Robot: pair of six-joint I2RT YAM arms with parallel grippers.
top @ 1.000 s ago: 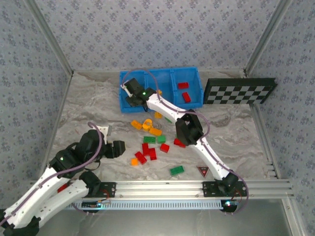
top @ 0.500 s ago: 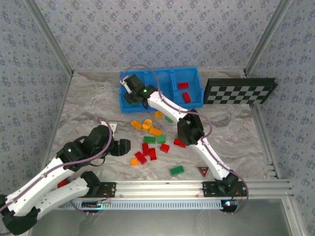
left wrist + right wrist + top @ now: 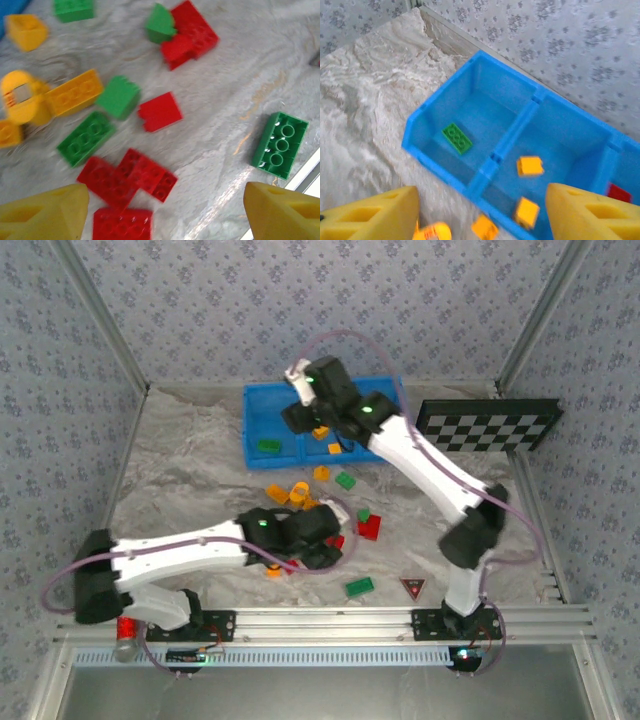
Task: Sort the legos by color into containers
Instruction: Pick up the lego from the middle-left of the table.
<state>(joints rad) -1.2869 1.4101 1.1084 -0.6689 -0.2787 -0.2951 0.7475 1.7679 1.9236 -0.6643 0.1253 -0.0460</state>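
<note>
The robot should next move its left gripper down toward the front bar and onto the lone green lego (image 3: 359, 586) (image 3: 281, 145), which lies below the gripper, nearer that bar and clear of the pile.
Loose legos lie mid-table: red ones (image 3: 125, 182) just under my left gripper (image 3: 165, 220), plus green (image 3: 85, 137) and orange (image 3: 75, 92) ones beyond. A green lego (image 3: 279, 145) lies apart to the right. My left gripper (image 3: 325, 540) hangs open over the pile, nothing between its fingers. My right gripper (image 3: 480, 220) is open and empty above the near wall of the blue containers (image 3: 450, 172). The left compartment holds a green lego (image 3: 457, 137), the middle one two orange legos (image 3: 530, 166), and the right one two red legos (image 3: 619, 192).
A black-and-white checkerboard (image 3: 487, 425) leans at the back right beside the bin (image 3: 250, 430). A red triangle marker (image 3: 412, 587) lies near the front rail. A red cylinder (image 3: 125, 630) sits by the left arm's base. Patterned walls close three sides.
My left arm swung right over the lego pile, jaws widening. My right gripper opened, rose from the left compartment and moved right, leaving a green lego there.
</note>
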